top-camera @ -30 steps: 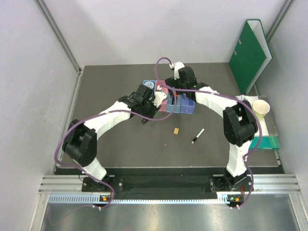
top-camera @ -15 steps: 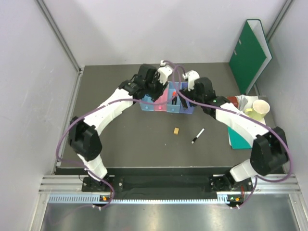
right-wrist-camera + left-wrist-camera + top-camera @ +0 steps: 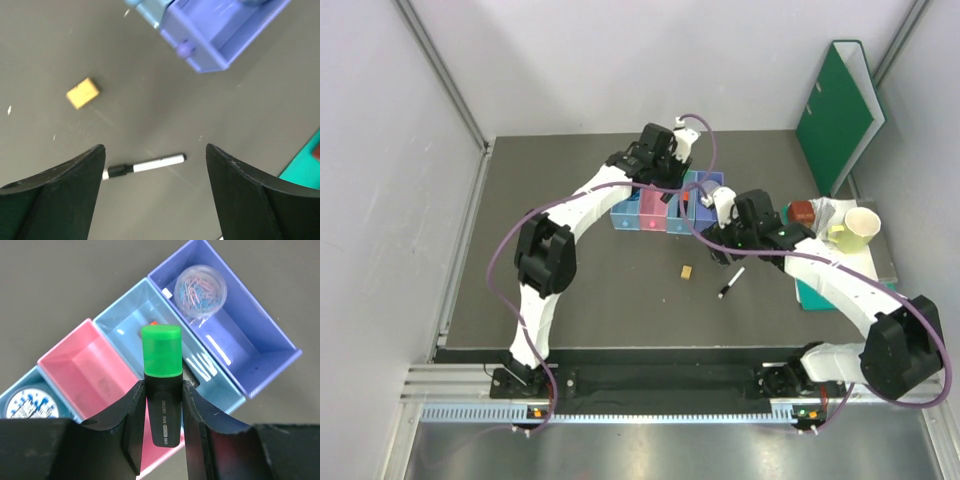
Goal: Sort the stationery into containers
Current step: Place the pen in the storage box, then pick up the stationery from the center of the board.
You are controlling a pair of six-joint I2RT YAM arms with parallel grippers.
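My left gripper holds the black highlighter and will next lower it into the middle light blue tray (image 3: 682,208), where the similar black item with an orange tip already is.
My left gripper (image 3: 162,392) is shut on a black highlighter with a green cap (image 3: 160,352) and holds it above the row of four joined trays (image 3: 650,212). Below it are the pink tray (image 3: 85,367) and the middle light blue tray (image 3: 127,327), which holds a black item with an orange tip. A blue patterned tin (image 3: 27,407) sits in the end light blue tray. A round pot of paper clips (image 3: 200,289) sits in the purple tray (image 3: 260,337). My right gripper (image 3: 155,146) is open above a thin pen (image 3: 145,166). The orange eraser (image 3: 82,93) lies to its left.
A green ring binder (image 3: 840,105) leans at the back right wall. A cream cup (image 3: 860,226) and a red-brown item (image 3: 803,210) stand on the teal flat tray (image 3: 825,292) at the right. In the top view the pen (image 3: 731,283) and eraser (image 3: 688,271) lie in front of the trays.
My left gripper moved back and right along the tray row with the green-capped highlighter. My right gripper drew away from the trays toward the near side, over the pen.
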